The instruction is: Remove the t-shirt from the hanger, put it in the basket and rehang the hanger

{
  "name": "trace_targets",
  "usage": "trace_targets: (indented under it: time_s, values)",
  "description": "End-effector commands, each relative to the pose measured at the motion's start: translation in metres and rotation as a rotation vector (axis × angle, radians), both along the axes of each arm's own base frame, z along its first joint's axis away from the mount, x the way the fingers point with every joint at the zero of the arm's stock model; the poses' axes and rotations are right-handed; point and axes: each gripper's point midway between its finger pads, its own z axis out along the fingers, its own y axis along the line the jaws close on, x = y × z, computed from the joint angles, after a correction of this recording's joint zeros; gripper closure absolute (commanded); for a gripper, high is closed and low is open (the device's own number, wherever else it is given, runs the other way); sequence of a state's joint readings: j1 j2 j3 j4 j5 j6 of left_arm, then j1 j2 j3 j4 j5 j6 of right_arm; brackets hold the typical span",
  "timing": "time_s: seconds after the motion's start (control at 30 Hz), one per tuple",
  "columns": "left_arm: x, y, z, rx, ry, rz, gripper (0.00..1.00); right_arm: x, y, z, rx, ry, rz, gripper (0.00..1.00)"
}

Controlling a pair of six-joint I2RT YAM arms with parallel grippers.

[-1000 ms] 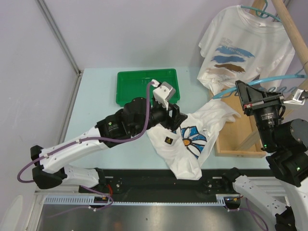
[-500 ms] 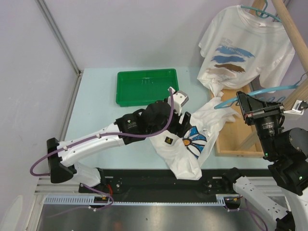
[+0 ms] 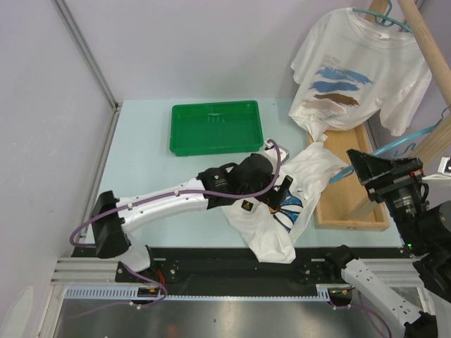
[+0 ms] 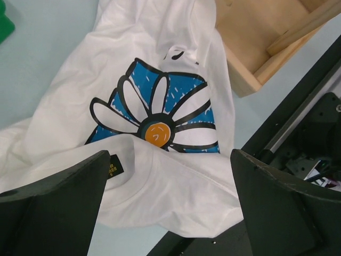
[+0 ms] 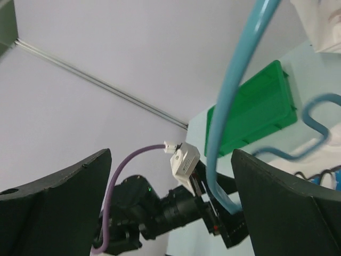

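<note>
My left gripper moves straight down onto the blue flower print [image 3: 287, 210] [image 4: 157, 121] next and closes there, since the white t-shirt lies loose off the hanger.
The white t-shirt [image 3: 266, 224] with a blue flower print [image 4: 154, 120] lies crumpled on the table, off the hanger. My left gripper [image 3: 282, 196] hovers just above it with jaws wide open; in the left wrist view the gripper [image 4: 170, 160] has the collar and its black label under it and nothing held. The light-blue hanger [image 3: 394, 146] is bare and slants up to the right by my right gripper [image 3: 357, 167]. In the right wrist view the hanger [image 5: 224, 122] runs loose and blurred through the open gripper [image 5: 170, 154], touching neither finger.
A green tray [image 3: 215, 105] stands at the back of the table. A wooden tray [image 3: 349, 224] lies at the right, partly under the shirt. Another white t-shirt [image 3: 352, 63] hangs on a second hanger from the wooden rack [image 3: 426, 42].
Both grippers opened. The right one let go of the hanger, which slid right and down. The left arm stretched right and lowered over the flower shirt.
</note>
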State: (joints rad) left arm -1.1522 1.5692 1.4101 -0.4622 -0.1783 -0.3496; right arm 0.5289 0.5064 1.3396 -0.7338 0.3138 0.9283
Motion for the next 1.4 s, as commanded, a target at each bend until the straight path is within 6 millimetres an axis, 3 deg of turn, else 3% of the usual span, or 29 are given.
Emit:
trace_targets:
  time_s: [0.0,0.1,0.13,0.17,0.33,0.43,0.6,0.7,0.87,0.9,0.93,0.97,1.0,1.1,1.13,1.2,1.23,1.37]
  values:
    - [0.007,-0.013,-0.015,0.02,0.01,-0.006,0.0,-0.036,-0.02,-0.007,-0.133,-0.01,0.013,0.0]
    - [0.012,-0.028,-0.023,0.006,-0.009,-0.032,0.0,-0.054,-0.032,-0.005,-0.188,-0.032,0.009,0.0]
    - [0.015,-0.034,-0.041,0.044,-0.006,-0.039,0.0,-0.058,-0.034,-0.005,-0.201,-0.039,0.012,0.0]
    - [0.019,-0.04,-0.039,0.041,-0.019,-0.041,0.0,-0.065,-0.037,-0.003,-0.223,-0.053,0.016,0.01]
    - [0.039,-0.067,-0.104,0.201,-0.002,-0.053,0.0,-0.087,-0.052,0.0,-0.194,-0.092,0.012,0.0]
    - [0.037,-0.079,-0.129,0.227,0.036,-0.09,0.01,-0.096,-0.059,-0.003,-0.179,-0.099,0.002,0.0]
    - [0.038,-0.08,-0.157,0.264,0.075,-0.093,0.05,-0.1,-0.059,-0.007,-0.156,-0.095,0.016,0.0]
    - [0.032,-0.079,-0.17,0.266,0.121,-0.114,0.18,-0.1,-0.057,-0.007,-0.152,-0.092,0.023,0.0]
    - [0.025,-0.074,-0.184,0.257,0.177,-0.143,0.6,-0.097,-0.057,-0.012,-0.156,-0.075,0.017,0.0]
    - [0.03,-0.071,-0.178,0.24,0.177,-0.135,0.68,-0.096,-0.056,-0.013,-0.158,-0.074,0.017,0.0]
    - [0.027,-0.072,-0.175,0.218,0.196,-0.155,0.86,-0.096,-0.056,-0.014,-0.157,-0.071,0.019,0.0]
    - [0.03,-0.07,-0.17,0.207,0.196,-0.151,0.94,-0.096,-0.056,-0.014,-0.157,-0.071,0.019,0.0]
    - [0.041,-0.064,-0.163,0.194,0.192,-0.129,1.0,-0.096,-0.055,-0.014,-0.159,-0.068,0.021,0.0]
    - [0.07,-0.05,-0.12,0.154,0.114,-0.081,1.0,-0.096,-0.059,-0.021,-0.165,-0.046,0.007,0.0]
    - [0.083,-0.045,-0.088,0.128,0.043,-0.059,1.0,-0.096,-0.061,-0.022,-0.164,-0.041,-0.005,0.0]
    - [0.102,-0.035,-0.049,0.089,-0.036,-0.032,1.0,-0.096,-0.064,-0.026,-0.168,-0.029,-0.014,0.0]
    - [0.113,-0.029,-0.012,0.051,-0.115,-0.014,1.0,-0.096,-0.066,-0.027,-0.168,-0.026,-0.022,0.0]
    - [0.152,0.005,0.089,-0.06,-0.309,0.115,1.0,-0.094,-0.069,-0.031,-0.162,-0.01,-0.035,0.0]
